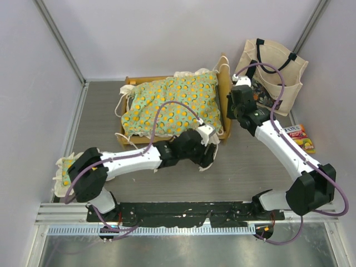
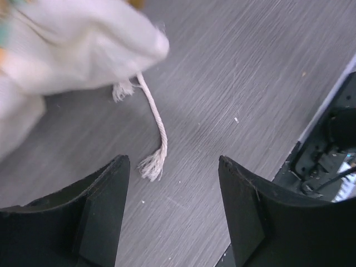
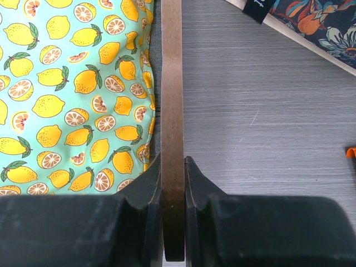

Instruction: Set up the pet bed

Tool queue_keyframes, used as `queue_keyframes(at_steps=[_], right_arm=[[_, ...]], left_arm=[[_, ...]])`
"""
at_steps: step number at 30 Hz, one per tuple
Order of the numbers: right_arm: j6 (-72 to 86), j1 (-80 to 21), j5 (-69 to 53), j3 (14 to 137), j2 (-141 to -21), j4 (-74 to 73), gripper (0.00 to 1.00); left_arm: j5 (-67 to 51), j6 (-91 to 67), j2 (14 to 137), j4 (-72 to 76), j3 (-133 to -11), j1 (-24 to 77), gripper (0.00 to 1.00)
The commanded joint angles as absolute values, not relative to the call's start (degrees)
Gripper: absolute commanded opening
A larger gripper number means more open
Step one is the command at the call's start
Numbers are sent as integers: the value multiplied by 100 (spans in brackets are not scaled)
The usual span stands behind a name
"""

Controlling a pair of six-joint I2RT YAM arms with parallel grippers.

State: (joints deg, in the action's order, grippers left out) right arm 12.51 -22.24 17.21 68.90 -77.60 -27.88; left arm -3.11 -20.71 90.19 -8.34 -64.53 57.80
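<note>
My left gripper is going down next, and it will come onto the cushion's cream ruffle at the cushion's near corner by the headboard.
The pet bed's light-wood frame [image 1: 224, 89] stands at the back middle of the table, and its green lemon-print mattress cushion [image 1: 172, 105] lies on it. My right gripper [image 1: 230, 105] is shut on the upright headboard [image 3: 172, 100], one finger on each face, with the cushion [image 3: 72, 94] just to its left. At the bed's near right corner my left gripper [image 1: 208, 150] hangs open over bare table. In the left wrist view a frayed cream tie [image 2: 154, 139] trails from the cushion's cream ruffle [image 2: 67, 44], ending near the left fingertip [image 2: 117, 167], and nothing is between the fingers.
A cream tote bag [image 1: 271, 69] stands at the back right, close behind my right arm. A colourful snack packet [image 1: 301, 137] lies on the right. A small matching ruffled pillow [image 1: 65, 169] sits at the near left by the left arm's base.
</note>
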Motion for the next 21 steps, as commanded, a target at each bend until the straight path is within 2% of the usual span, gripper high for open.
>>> queue_keyframes(at_steps=[1, 3, 8, 12, 21], right_arm=[[1714, -2250, 1073, 6583, -7691, -2777, 2], [1714, -2250, 1029, 6522, -7586, -2769, 2], [1705, -2250, 941, 6399, -7339, -2813, 2], [1688, -2250, 879, 6302, -7137, -2821, 2], [1670, -2250, 721, 6232, -6970, -2821, 2]], left_arm=[[1342, -2653, 9499, 1114, -5820, 6195, 67], [1999, -2846, 9763, 1684, -5704, 6284, 66], [2697, -2936, 10667, 2539, -5713, 6363, 65], [2830, -2848, 11169, 3294, -5739, 6381, 64], [2935, -2725, 11838, 3629, -6047, 6425, 60]])
